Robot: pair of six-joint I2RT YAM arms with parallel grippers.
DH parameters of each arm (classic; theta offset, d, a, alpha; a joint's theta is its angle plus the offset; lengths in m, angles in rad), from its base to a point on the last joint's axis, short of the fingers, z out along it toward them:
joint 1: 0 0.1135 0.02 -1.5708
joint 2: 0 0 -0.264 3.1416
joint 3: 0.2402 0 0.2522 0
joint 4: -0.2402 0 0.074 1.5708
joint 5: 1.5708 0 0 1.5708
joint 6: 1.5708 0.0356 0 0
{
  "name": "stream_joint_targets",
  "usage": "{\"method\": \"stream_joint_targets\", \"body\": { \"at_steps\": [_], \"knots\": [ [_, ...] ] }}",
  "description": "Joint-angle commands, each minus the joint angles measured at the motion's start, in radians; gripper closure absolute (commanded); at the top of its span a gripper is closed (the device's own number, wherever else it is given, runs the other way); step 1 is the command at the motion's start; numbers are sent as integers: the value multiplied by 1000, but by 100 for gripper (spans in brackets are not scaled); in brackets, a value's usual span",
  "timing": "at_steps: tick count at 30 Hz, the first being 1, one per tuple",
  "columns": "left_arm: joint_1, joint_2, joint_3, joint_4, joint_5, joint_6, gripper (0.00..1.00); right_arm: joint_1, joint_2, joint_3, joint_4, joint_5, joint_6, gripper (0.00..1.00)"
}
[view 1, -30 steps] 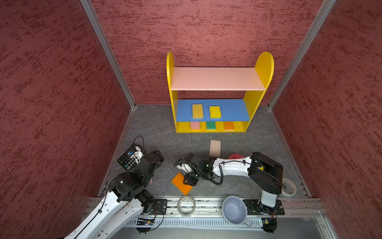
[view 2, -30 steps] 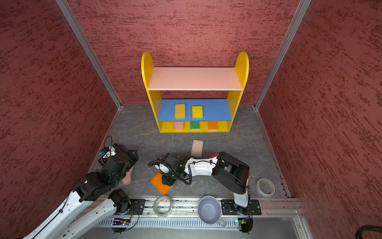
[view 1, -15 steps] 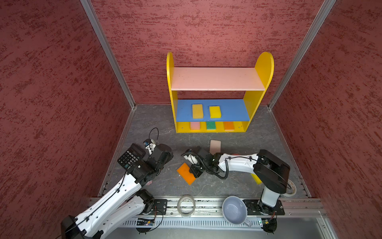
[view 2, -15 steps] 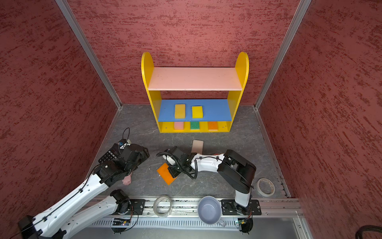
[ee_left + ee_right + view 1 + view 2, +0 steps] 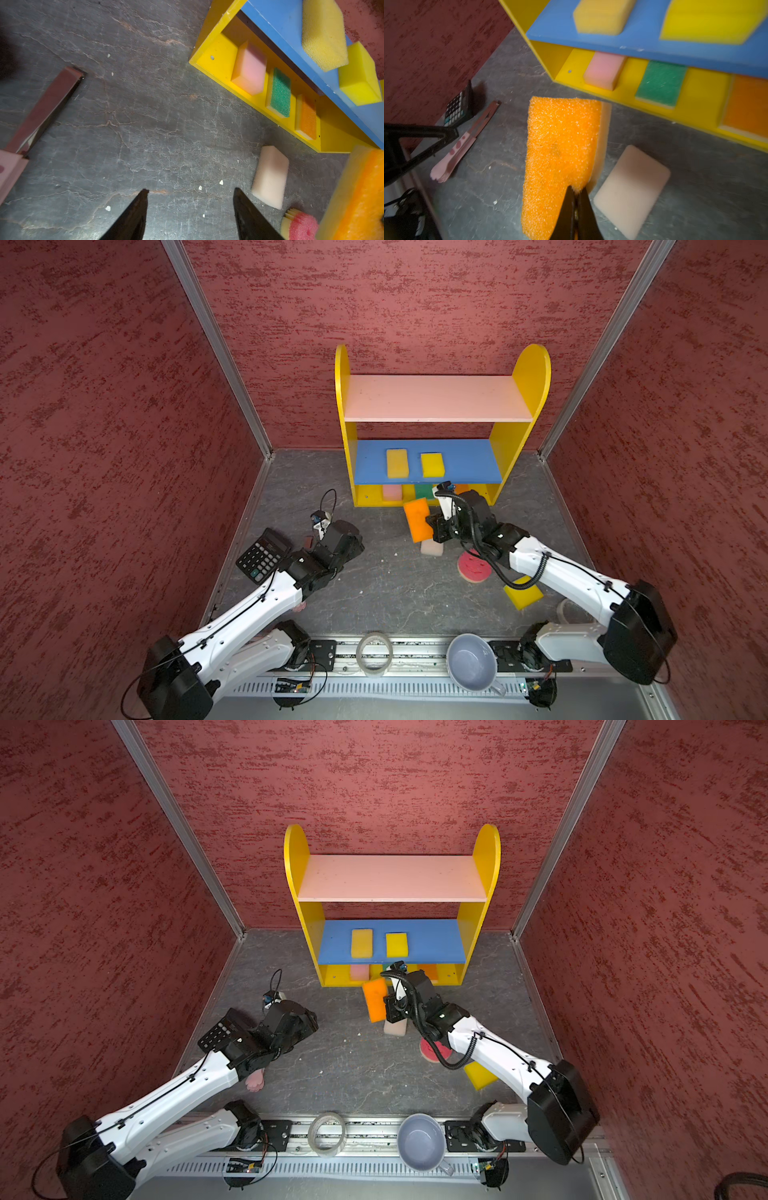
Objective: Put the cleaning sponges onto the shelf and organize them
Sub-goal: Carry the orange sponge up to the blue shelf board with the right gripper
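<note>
The orange sponge (image 5: 417, 519) will be carried outward by my right gripper onto the blue board's end (image 5: 465, 463), past the brighter yellow sponge, and released there, because that end is bare.
My right gripper (image 5: 576, 191) is shut on the edge of an orange sponge (image 5: 417, 519), holding it tilted above the floor just in front of the shelf (image 5: 532, 369). Two yellow sponges (image 5: 397, 463) (image 5: 432, 464) lie on the blue middle board. A pink sponge (image 5: 249, 68), a green one (image 5: 279, 92) and an orange one (image 5: 307, 117) sit on the yellow base. On the floor lie a white sponge (image 5: 432, 547), a round red-pink sponge (image 5: 471, 568) and a yellow sponge (image 5: 523, 593). My left gripper (image 5: 190, 191) is open and empty over bare floor, left of the white sponge.
A black calculator (image 5: 264, 556) and a pink paw-shaped stick (image 5: 452, 153) lie by the left wall. A clear tape roll (image 5: 374, 653) and a grey bowl (image 5: 471, 662) rest on the front rail. Red walls enclose three sides.
My right gripper shut on the orange sponge, lifted it off the front floor and carried it toward the shelf. My left arm reached forward toward the middle of the floor.
</note>
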Motion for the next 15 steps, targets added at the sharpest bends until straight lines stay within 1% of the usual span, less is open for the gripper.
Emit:
{"method": "stream_joint_targets", "body": {
  "at_steps": [1,3,7,11,15],
  "knots": [
    [-24,13,-5,82,0,25,37,-64,-27,36,-77,146,-25,100],
    [-38,25,1,93,-12,35,37,-109,-28,58,-88,187,-25,100],
    [-59,46,21,97,-29,56,36,-186,1,114,-88,230,-44,100],
    [-66,69,33,108,-33,82,35,-252,70,205,-84,226,-57,100],
    [-62,80,22,129,-27,89,35,-281,158,314,-104,232,-66,100]
  ]
}}
